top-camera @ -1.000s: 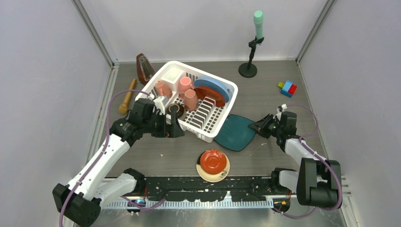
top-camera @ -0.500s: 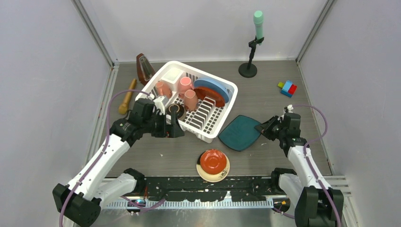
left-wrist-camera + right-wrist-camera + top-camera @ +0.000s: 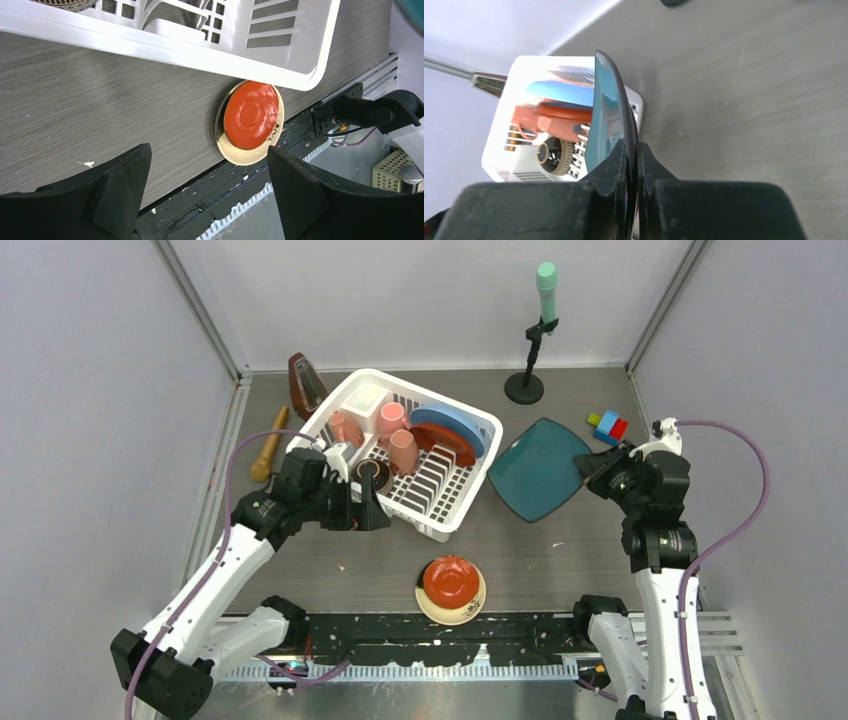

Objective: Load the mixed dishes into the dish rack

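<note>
I will next swing my right gripper to the left in the top view and lower the dark teal plate into the rack's empty slots beside the red-brown dish (image 3: 430, 440).
The white dish rack (image 3: 470, 492) holds pink mugs (image 3: 392, 418), a light blue plate (image 3: 452, 426), a red-brown dish (image 3: 430, 440) and a brown bowl (image 3: 374, 475). My right gripper (image 3: 597, 470) is shut on the rim of the dark teal plate (image 3: 537, 468) and holds it tilted in the air, right of the rack. In the right wrist view the plate (image 3: 605, 110) stands edge-on between the fingers (image 3: 609, 170). My left gripper (image 3: 372, 508) is open and empty at the rack's near left corner. A red saucer (image 3: 450, 580) lies on a cream saucer (image 3: 468, 612) near the front edge; both show in the left wrist view (image 3: 250, 115).
A brown metronome (image 3: 305, 383) and a wooden pestle (image 3: 268, 445) lie left of the rack. A black stand with a green top (image 3: 530, 340) is at the back. Coloured toy blocks (image 3: 608, 426) sit at the far right.
My right gripper has lifted the dark teal plate off the table and carried it up and toward the back right. The left arm has not moved.
</note>
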Controlling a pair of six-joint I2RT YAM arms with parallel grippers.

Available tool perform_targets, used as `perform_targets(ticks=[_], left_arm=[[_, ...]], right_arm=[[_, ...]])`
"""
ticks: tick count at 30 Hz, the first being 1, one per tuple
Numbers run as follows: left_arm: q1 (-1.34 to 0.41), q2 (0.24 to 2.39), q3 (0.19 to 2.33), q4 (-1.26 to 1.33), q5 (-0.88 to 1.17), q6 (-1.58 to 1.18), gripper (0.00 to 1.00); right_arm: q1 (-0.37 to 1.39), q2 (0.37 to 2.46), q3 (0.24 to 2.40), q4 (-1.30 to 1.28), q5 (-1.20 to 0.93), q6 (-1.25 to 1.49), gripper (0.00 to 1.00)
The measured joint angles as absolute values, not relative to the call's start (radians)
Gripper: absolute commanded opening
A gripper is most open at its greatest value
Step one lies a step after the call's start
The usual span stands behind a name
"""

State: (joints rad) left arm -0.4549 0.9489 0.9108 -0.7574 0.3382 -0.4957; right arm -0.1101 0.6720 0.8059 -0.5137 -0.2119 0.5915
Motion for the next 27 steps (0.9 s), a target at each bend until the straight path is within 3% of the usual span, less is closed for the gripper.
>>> perform_targets(ticks=[11,27], left_arm=[[-0.455,0.973,0.923,-0.752,0.242,-0.608,0.92],[-0.442,1.057,1.066,-0.794,0.125,-0.682,0.93]], right_arm=[[-0.018,0.844,0.927,-0.336,-0.338,0.469,0.01],[0.373,1.131,1.141,-0.158,-0.408,0.153,0.0]])
